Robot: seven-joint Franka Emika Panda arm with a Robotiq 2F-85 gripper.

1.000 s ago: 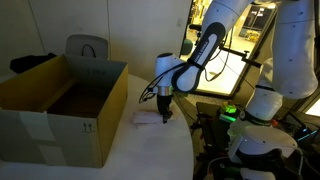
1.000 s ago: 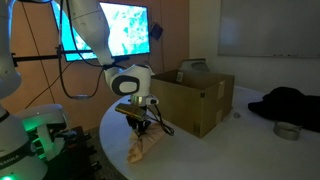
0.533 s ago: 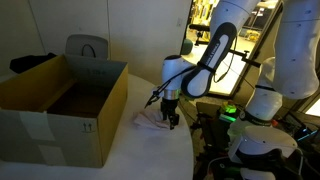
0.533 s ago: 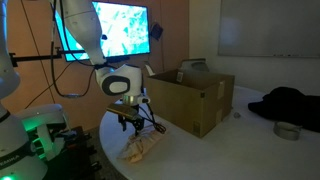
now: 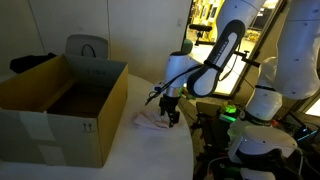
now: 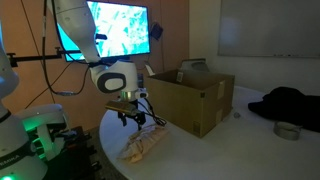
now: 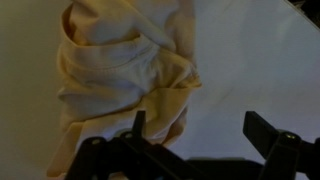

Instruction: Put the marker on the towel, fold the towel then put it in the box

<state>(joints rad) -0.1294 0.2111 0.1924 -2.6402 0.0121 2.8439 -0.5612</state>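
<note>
The gripper needs to move toward the left in the wrist view next and then go down over the bunched towel (image 5: 154, 119), because mostly bare table is between its open fingers.
The towel (image 7: 120, 70) lies bunched and folded over itself on the white table, pale pinkish-beige, seen in both exterior views (image 5: 149, 120) (image 6: 143, 146). My gripper (image 7: 197, 122) hangs just above it, open, with bare table between its fingers (image 7: 265, 132). One finger stands at the towel's edge; whether it touches I cannot tell. In both exterior views the gripper (image 5: 173, 117) (image 6: 133, 119) hovers over the towel's end that lies away from the box. The brown cardboard box (image 5: 60, 100) (image 6: 195, 100) stands open right beside the towel. The marker is hidden.
The round white table (image 6: 195, 160) ends close to the towel. On it lie a black cloth (image 6: 290, 104) and a small round tin (image 6: 287, 130) beyond the box. A grey chair (image 5: 87, 46) stands behind the box. The robot base (image 5: 255, 130) glows green nearby.
The jaws have opened and let go of the towel, which now lies loose on the table. The gripper has shifted a little away from the box.
</note>
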